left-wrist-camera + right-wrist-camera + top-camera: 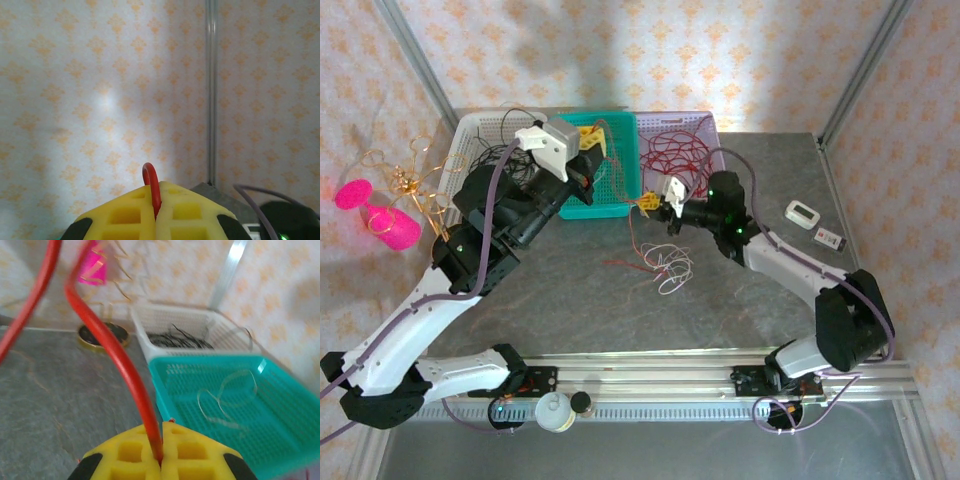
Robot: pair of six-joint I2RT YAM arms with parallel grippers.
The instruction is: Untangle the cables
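Observation:
The cable in my right gripper goes away from the teal basket next. The gripper turns and moves toward the lilac basket's near side and will release it in front of that basket, not among the red cables that already lie inside.
My left gripper hangs above the teal basket. It is shut on a red cable, whose small loop pokes up between the yellow fingers. My right gripper is by that basket's right front corner, also shut on a red cable that arcs up and to the left from the pads. A loose tangle of red and white cables lies on the table just in front of it. More red cables fill the lilac basket. A white cable lies in the teal basket.
A white basket with black cables stands at the back left. The gold wire stand and pink cups sit on the table's left edge. A white device and a small stick lie at the right.

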